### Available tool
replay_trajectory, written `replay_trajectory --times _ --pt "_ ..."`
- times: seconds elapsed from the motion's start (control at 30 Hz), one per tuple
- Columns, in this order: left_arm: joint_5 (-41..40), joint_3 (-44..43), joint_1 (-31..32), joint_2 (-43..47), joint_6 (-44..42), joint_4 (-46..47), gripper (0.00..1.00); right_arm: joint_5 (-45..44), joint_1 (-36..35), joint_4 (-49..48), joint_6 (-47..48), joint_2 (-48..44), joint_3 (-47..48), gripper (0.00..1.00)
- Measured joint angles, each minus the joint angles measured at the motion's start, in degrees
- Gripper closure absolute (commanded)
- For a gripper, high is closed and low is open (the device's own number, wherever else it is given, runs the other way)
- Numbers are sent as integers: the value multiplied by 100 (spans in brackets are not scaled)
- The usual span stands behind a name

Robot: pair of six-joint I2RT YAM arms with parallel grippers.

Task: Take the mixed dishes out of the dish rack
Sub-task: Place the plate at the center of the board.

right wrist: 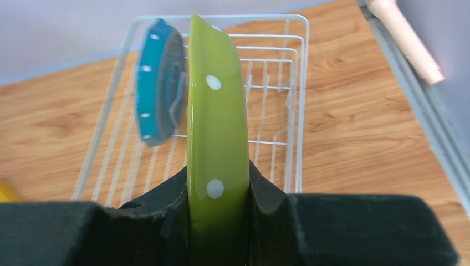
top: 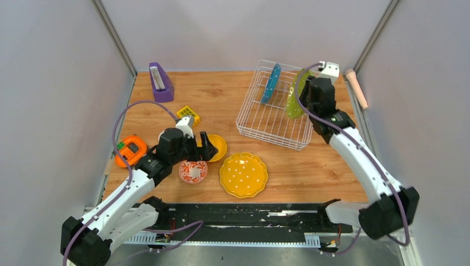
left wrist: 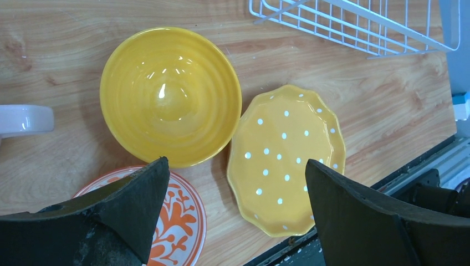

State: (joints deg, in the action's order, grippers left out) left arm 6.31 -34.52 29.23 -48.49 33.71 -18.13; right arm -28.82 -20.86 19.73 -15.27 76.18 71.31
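My right gripper moves back from the rack and down next, tilting the green plate onto the yellow dotted plate to release, since that lies flat and bare.
The white wire dish rack stands at the back right of the table and holds an upright blue dotted plate. My right gripper is shut on the edge of the green dotted plate, which stands on edge over the rack beside the blue plate. My left gripper is open and empty above the yellow bowl, with the red-and-white patterned bowl and the yellow dotted plate lying flat on the table near it. A white cup shows in part.
A purple wedge holder stands at the back left. A small yellow grid block lies behind my left gripper and an orange round gadget lies left of my left arm. A pinkish handle lies along the right wall.
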Motion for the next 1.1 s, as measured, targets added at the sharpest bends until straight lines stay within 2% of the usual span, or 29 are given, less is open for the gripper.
replay_trajectory --times 0.2,0.37,0.6,0.77,0.93,1.1 --pt "164 0 0 -63 2 59 0 1182 4 -170 -501 -1788 -968 100" --pt "356 0 0 -63 0 127 0 2535 4 -282 -953 -2474 -1580 100" --pt "560 2 0 81 0 170 0 4922 4 -328 -1624 -2468 -2179 100" --pt "562 13 0 304 0 170 0 6314 -15 -678 -1969 -2288 -2531 100" --pt "540 15 0 393 -2 170 0 6861 -190 -811 -1974 -2277 -2916 100" --pt "522 22 0 380 -9 170 0 6804 -787 -636 -1742 -2229 -3235 100"
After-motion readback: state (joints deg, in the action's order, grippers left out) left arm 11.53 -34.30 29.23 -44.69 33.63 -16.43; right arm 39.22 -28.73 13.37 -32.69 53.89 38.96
